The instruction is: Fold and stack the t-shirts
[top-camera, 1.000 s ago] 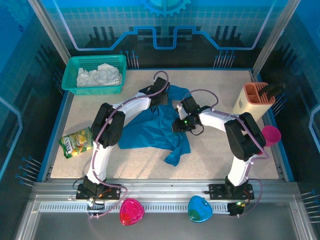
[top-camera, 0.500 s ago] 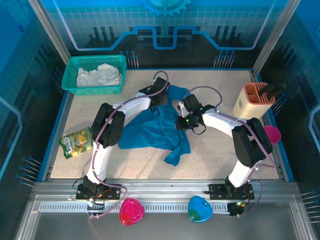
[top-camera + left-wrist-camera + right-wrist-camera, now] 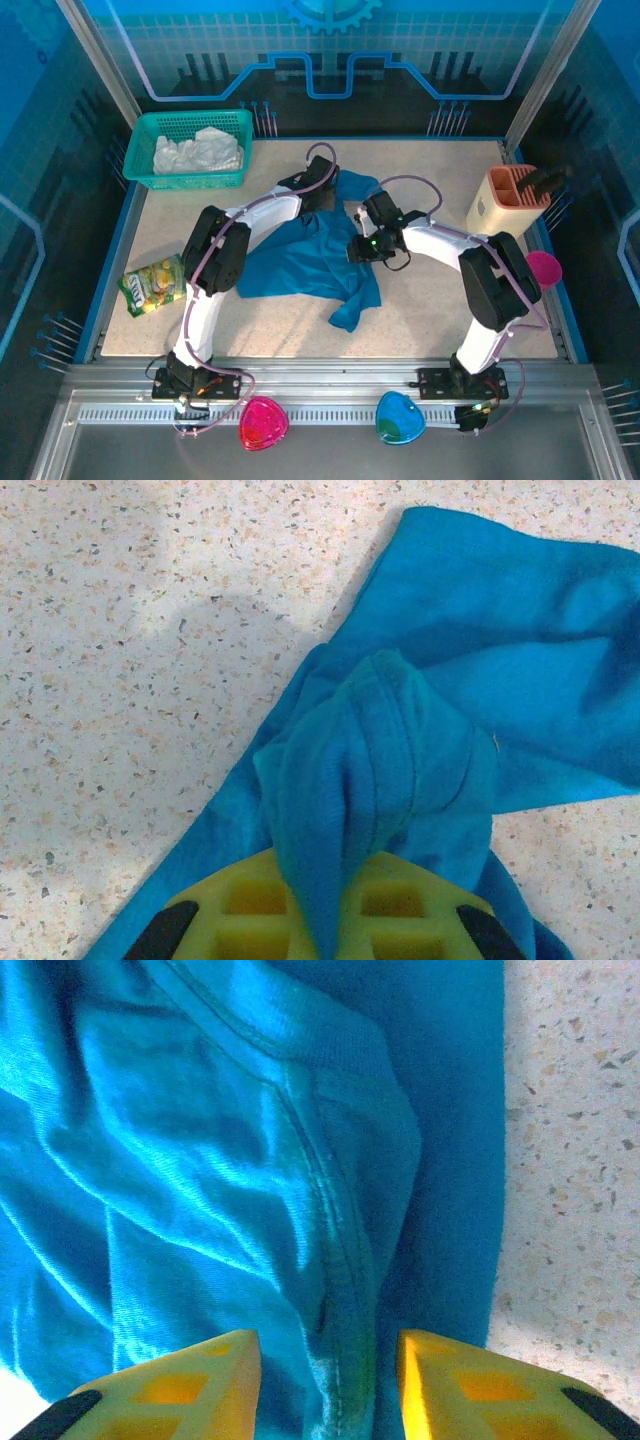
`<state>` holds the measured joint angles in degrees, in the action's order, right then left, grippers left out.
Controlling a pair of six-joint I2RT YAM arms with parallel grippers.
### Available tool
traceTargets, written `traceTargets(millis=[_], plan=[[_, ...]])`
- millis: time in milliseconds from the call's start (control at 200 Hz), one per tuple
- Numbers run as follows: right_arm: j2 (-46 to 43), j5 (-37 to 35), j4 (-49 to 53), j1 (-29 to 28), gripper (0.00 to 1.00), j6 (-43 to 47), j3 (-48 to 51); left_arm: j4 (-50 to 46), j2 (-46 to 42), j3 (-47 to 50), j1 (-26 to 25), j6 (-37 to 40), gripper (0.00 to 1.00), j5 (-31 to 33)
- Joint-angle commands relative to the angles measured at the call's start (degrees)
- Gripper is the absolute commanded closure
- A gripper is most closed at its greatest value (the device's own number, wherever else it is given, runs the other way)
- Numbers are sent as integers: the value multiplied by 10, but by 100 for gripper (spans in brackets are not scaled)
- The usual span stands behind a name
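Next, my left gripper will pull the fold that way and release it, spreading the crumpled shirt.
The teal-blue t-shirt [image 3: 300,265] lies crumpled on the speckled table [image 3: 440,310], between the two arms. My left gripper [image 3: 333,196] is at the shirt's far edge, shut on a bunched fold of the teal cloth [image 3: 350,770] that rises from between its yellow fingers [image 3: 240,905]. My right gripper [image 3: 358,250] is low over the shirt's right side and open. Its yellow fingertips [image 3: 210,1375] stand on either side of a raised seam [image 3: 345,1290] without pinching it. A white t-shirt [image 3: 200,152] sits crumpled in the green basket [image 3: 152,180].
A yellow-green snack packet [image 3: 152,283] lies at the left edge. A beige and orange holder [image 3: 510,200] and a pink cup [image 3: 543,270] stand at the right edge. A pink piece [image 3: 263,422] and a blue piece [image 3: 400,418] rest on the front rail.
The right gripper's fingers have spread apart over the shirt's seam, and its arm has shifted slightly. The left gripper still holds the same fold.
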<state>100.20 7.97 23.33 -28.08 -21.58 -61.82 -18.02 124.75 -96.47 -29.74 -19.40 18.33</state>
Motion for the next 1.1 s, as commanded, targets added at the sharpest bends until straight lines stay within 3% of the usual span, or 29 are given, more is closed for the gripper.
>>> traceTargets(millis=[0,100,205,330,465,621,796,836,856,946,986,1096], plan=[[11,11,0,-7,61,-5,5,5,-34,11,2,-6,100,-8],[12,8,-1,-6,70,-6,7,4,-37,13,2,-7,100,-8],[-2,-12,-4,-6,100,-12,14,4,-40,12,2,-8,100,-9],[-57,-71,21,-4,100,-22,25,0,-51,9,2,-13,100,-22],[-158,-201,93,4,100,-47,39,-16,-57,-32,-10,-1,100,-51],[-266,-349,184,28,100,-93,67,-76,-2,-177,-45,37,100,-82],[-337,-401,237,88,100,-136,111,-137,128,-398,-96,54,96,-95],[-348,-401,241,100,100,-144,137,-139,158,-441,-106,52,89,-102],[-353,-401,243,106,100,-149,142,-138,173,-458,-111,51,80,-107],[-370,-400,240,127,100,-163,170,-105,216,-492,-128,44,23,-139],[-375,-398,236,135,100,-165,178,-91,225,-491,-136,43,4,-142],[-375,-384,223,159,100,-161,190,-83,230,-482,-143,48,1,-134]])
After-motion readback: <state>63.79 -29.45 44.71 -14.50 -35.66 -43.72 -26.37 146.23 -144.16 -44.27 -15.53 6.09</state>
